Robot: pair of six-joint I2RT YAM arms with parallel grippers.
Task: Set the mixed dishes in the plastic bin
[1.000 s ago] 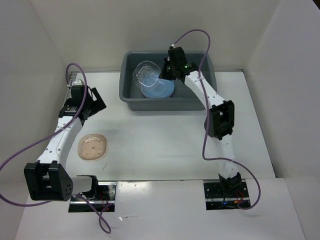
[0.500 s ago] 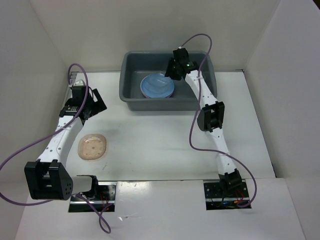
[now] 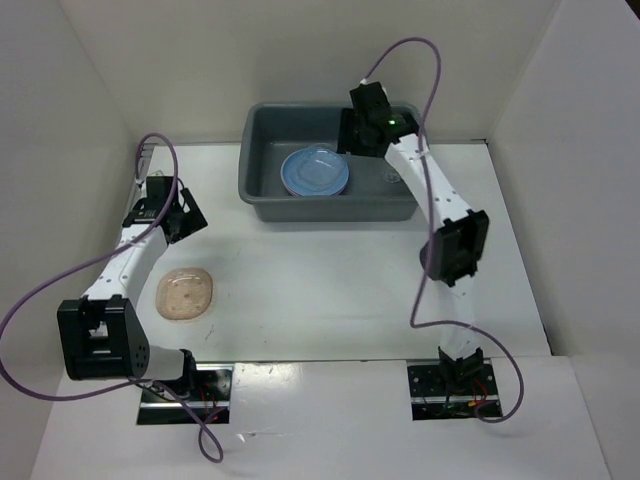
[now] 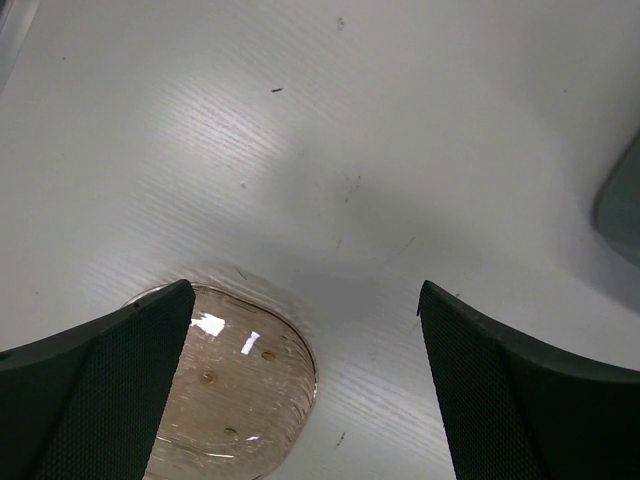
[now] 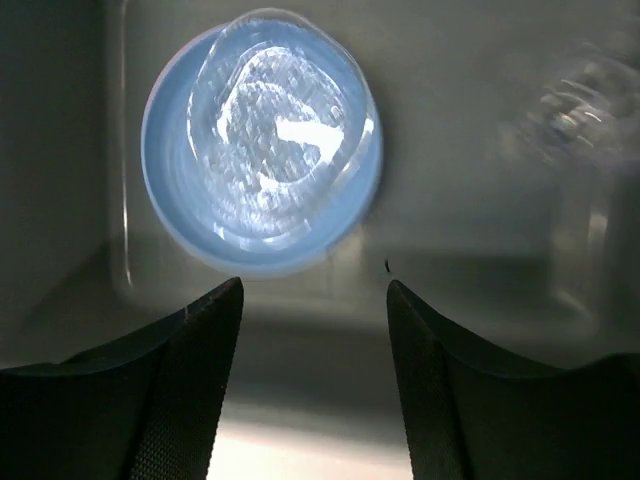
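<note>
I should move my left gripper down and back next, onto the far rim of the peach squarish plate (image 3: 186, 294).
The grey-blue plastic bin (image 3: 262, 192) stands at the back of the table. Inside it lies a blue plate (image 3: 296, 182) (image 5: 165, 170) with a clear textured dish (image 5: 275, 125) resting on top. My right gripper (image 3: 350, 137) (image 5: 314, 290) hovers over the bin's right part, open and holding nothing. A peach squarish plate (image 3: 186, 294) (image 4: 230, 400) lies on the table at the left. Behind it, my left gripper (image 3: 180, 212) (image 4: 305, 290) hangs wide open and empty above the table, with the plate's edge showing by its left finger.
A blurred clear object (image 5: 580, 110) lies on the bin floor to the right of the blue plate. A corner of the bin (image 4: 622, 200) shows at the right edge of the left wrist view. White walls close in the table on three sides.
The right gripper let go of the clear dish, which now rests on the blue plate, then opened and drew up and to the right. The left arm shifted slightly.
</note>
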